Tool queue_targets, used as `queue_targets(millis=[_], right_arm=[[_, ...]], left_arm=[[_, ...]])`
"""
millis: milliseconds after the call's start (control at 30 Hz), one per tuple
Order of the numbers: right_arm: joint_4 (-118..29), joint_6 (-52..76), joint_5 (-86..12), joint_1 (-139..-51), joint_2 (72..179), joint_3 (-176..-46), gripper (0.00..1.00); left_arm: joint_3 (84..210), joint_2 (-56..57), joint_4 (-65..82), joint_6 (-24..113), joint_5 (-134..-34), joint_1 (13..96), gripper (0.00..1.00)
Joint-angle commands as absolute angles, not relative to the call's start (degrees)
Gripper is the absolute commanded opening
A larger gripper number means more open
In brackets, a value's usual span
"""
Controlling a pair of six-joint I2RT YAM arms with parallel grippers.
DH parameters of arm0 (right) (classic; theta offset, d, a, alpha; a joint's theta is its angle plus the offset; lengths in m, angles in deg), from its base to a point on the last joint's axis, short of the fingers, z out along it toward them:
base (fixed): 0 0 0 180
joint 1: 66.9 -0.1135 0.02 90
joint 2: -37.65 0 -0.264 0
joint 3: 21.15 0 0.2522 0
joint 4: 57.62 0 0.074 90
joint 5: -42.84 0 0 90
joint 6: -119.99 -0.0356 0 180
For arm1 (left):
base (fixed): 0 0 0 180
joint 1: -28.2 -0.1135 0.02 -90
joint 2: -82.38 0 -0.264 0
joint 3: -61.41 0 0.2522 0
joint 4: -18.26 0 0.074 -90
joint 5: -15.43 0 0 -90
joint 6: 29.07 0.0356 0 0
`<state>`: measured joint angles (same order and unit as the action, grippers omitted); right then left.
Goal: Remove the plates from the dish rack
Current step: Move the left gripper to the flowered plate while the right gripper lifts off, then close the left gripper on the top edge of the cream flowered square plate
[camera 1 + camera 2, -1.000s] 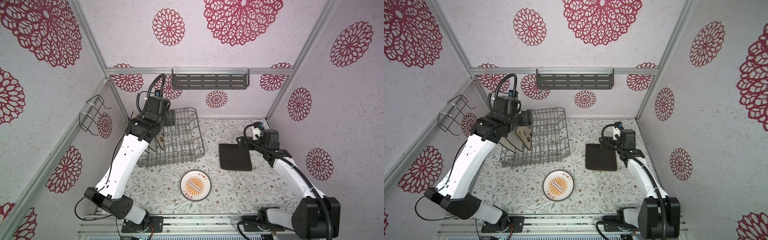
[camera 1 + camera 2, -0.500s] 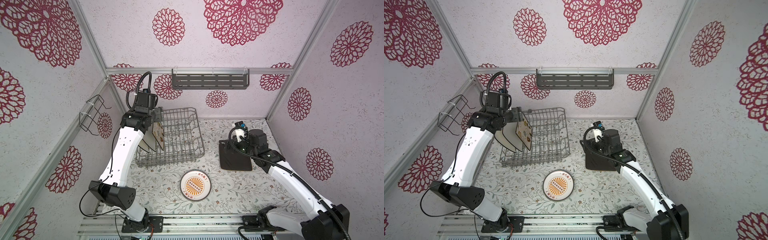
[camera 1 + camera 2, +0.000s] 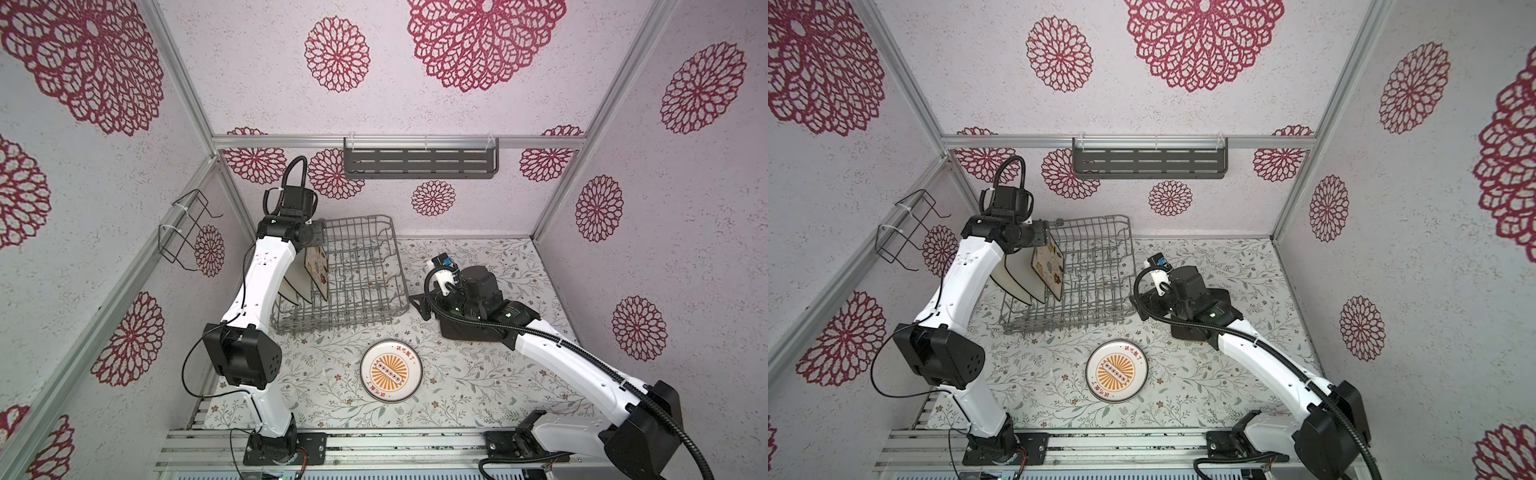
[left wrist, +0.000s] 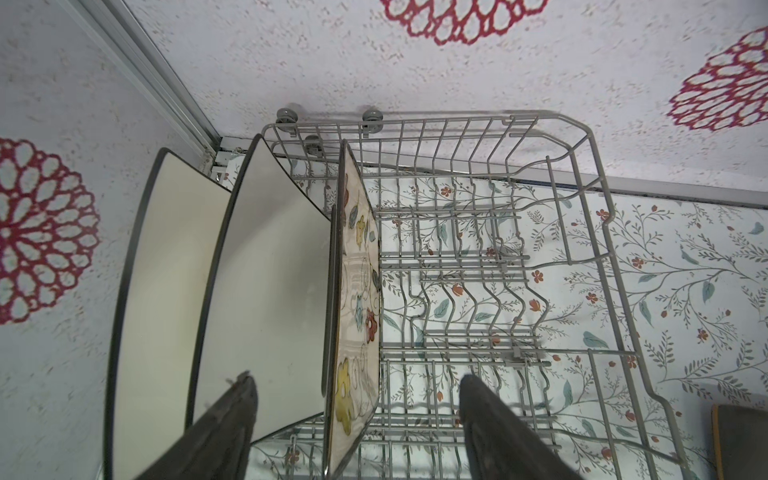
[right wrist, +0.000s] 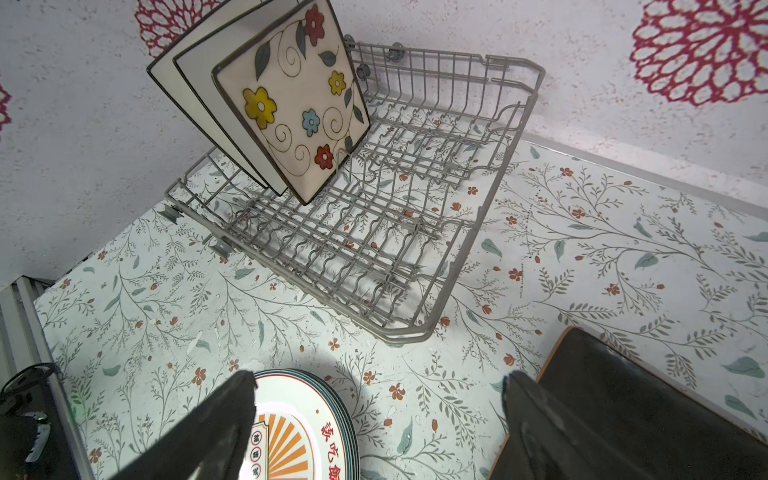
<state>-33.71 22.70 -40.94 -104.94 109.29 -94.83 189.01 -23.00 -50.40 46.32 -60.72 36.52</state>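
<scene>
Next, my left gripper comes down astride the flowered plate's top edge (image 4: 336,328) and closes, since that edge stands below the gripper, between its open fingers.
The grey wire dish rack (image 3: 401,270) (image 3: 1133,270) (image 5: 407,336) stands at the back left. Along its left side stand two white black-rimmed plates (image 3: 297,284) (image 4: 270,282) and a flowered cream plate (image 3: 316,270) (image 3: 1048,266) (image 5: 295,104). My left gripper (image 3: 318,232) (image 4: 356,377) is open above them, its fingers either side of the flowered plate's top edge without touching it. A stack of round sunburst plates (image 3: 390,371) (image 5: 299,428) lies on the table. My right gripper (image 3: 419,302) (image 5: 379,376) hangs open and empty between that stack and the dark brown plate (image 5: 644,407).
A dark grey slotted shelf (image 3: 419,162) hangs on the back wall and a black wire bracket (image 3: 187,232) on the left wall. The rack sits close to the back-left corner. My right arm covers most of the dark brown plate in both top views.
My left arm has straightened and drawn its gripper toward the back corner, above the flowered plate. My right gripper has swung left off the dark brown plate, toward the rack.
</scene>
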Motion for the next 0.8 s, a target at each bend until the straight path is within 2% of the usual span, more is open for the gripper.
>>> queue_targets(millis=[0, 267, 533, 767], right_arm=[[-36.6, 21.1, -42.9, -105.6, 109.2, -97.0, 0.95], [-35.1, 21.0, -44.6, -108.3, 109.9, -97.7, 0.95], [-35.3, 21.7, -45.1, -108.5, 109.8, -97.2, 0.96], [-35.9, 22.9, -44.6, -108.6, 111.4, -97.4, 0.96]], left_arm=[[191.5, -25.5, -50.8, 46.5, -61.9, 35.5, 0.78], [196.5, -33.6, -53.0, 45.5, -63.8, 34.0, 0.77], [198.0, -37.1, -52.9, 45.1, -64.2, 32.4, 0.76], [198.5, -39.6, -53.5, 44.7, -65.8, 31.7, 0.69]])
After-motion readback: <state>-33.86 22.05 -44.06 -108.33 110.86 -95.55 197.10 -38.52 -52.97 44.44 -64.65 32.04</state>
